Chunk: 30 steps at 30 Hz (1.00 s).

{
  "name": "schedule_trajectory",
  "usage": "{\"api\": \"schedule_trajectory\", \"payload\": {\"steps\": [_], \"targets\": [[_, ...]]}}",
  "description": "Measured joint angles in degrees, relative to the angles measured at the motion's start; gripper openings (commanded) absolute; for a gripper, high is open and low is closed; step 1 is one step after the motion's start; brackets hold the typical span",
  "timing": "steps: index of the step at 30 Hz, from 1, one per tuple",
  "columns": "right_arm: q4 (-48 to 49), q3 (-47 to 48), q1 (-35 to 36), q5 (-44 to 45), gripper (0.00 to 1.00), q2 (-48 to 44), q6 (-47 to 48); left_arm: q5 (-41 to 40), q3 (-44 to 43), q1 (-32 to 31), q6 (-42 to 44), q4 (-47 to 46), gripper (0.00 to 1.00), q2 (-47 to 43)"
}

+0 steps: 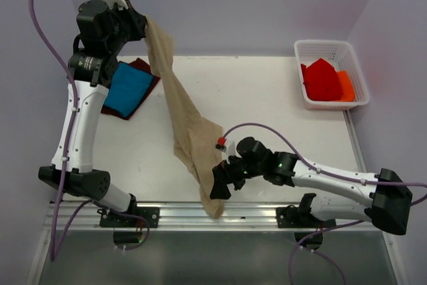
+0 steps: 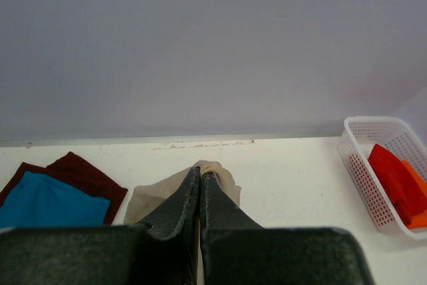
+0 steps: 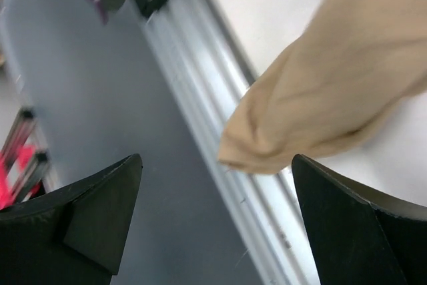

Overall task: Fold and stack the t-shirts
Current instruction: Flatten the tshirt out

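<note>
The t-shirt's side corner lies outward on the tabletop. My open right gripper should next move outward along the tan t-shirt [image 1: 183,118] onto its jutting side corner [image 1: 219,127].
My left gripper [image 1: 143,26] is raised at the back left and shut on the top of the tan t-shirt [image 1: 183,118]; the wrist view shows its jaws [image 2: 200,175] pinched on tan cloth [image 2: 223,177]. The shirt hangs stretched down to the near table edge. Its lower end [image 3: 320,91] lies over the front rail. My right gripper [image 1: 220,181] is open, right beside that lower end, with nothing between its fingers [image 3: 100,211]. The blue t-shirt [image 1: 127,89] lies folded on the maroon t-shirt [image 1: 143,66] at the back left; both show in the left wrist view: blue [image 2: 47,201], maroon [image 2: 80,173].
A white basket [image 1: 332,49] with red [image 1: 321,79] and orange cloth [image 1: 345,86] stands at the back right; it also shows in the left wrist view [image 2: 363,165]. The metal rail [image 1: 253,213] runs along the near table edge.
</note>
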<state>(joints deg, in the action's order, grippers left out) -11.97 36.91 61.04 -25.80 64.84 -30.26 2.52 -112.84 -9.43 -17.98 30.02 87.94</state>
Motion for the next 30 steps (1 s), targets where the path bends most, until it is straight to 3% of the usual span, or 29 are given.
{"api": "schedule_trajectory", "payload": {"steps": [6, 10, 13, 17, 30], "targets": [[-4.8, 10.3, -6.1, 16.7, 0.91, 1.3, 1.2, -0.5, 2.8, -1.7, 0.0, -0.3, 0.0, -4.2], [-5.8, 16.4, -12.0, 25.5, 0.82, 7.8, 1.7, -0.9, 5.2, -2.2, 0.2, -0.4, 0.0, -6.9], [-6.9, 19.4, -14.8, 29.6, 0.7, 14.3, 2.1, -1.4, 7.5, -2.2, 0.6, -0.4, 0.0, -9.1], [-7.0, 21.3, -18.0, 30.9, 0.52, 21.8, 2.3, -2.5, 10.2, -2.2, 0.9, -0.4, 0.0, -11.7], [-4.3, 31.8, -22.3, 27.4, 0.5, 39.0, 4.3, -3.4, 15.5, -2.2, 1.1, -0.5, 0.0, -18.1]]}}
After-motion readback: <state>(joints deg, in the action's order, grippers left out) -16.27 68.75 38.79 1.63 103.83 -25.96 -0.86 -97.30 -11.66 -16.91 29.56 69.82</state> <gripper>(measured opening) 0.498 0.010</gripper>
